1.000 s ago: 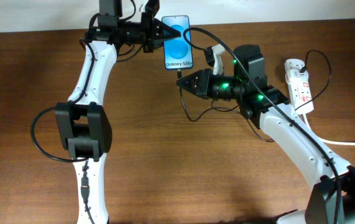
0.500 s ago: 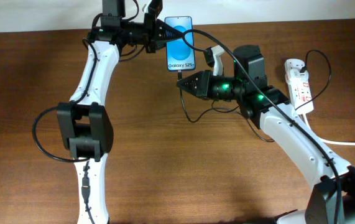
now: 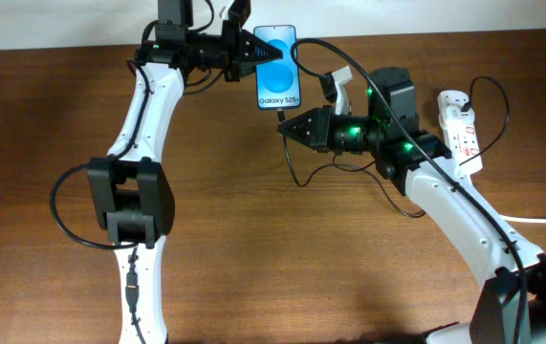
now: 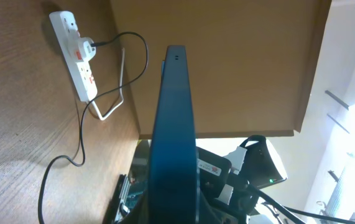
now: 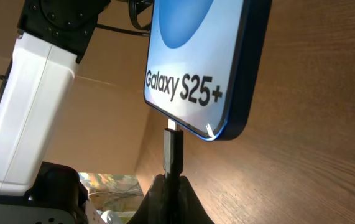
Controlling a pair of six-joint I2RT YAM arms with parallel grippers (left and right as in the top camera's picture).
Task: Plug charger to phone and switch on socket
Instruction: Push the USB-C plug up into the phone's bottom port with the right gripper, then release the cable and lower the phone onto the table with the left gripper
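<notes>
The bare tabletop beside the looping cable is clear, so my left gripper should carry the raised phone back and down onto it and let go.
The phone, blue screen up with "Galaxy S25+" text, is held at the table's far edge by my left gripper, which is shut on its left side. In the left wrist view the phone shows edge-on between the fingers. My right gripper is shut on the charger's black connector, whose metal tip meets the phone's bottom edge. The thin black cable loops on the table behind it. The white socket strip lies at the right, and it also shows in the left wrist view.
The strip's thick white cord runs off to the right edge. A black cable arcs from a plug at the strip's far end. The table's far edge meets a pale wall just beyond the phone.
My left gripper has shifted the phone slightly right. My right gripper with the connector has moved a little right, keeping its tip at the phone's bottom edge.
</notes>
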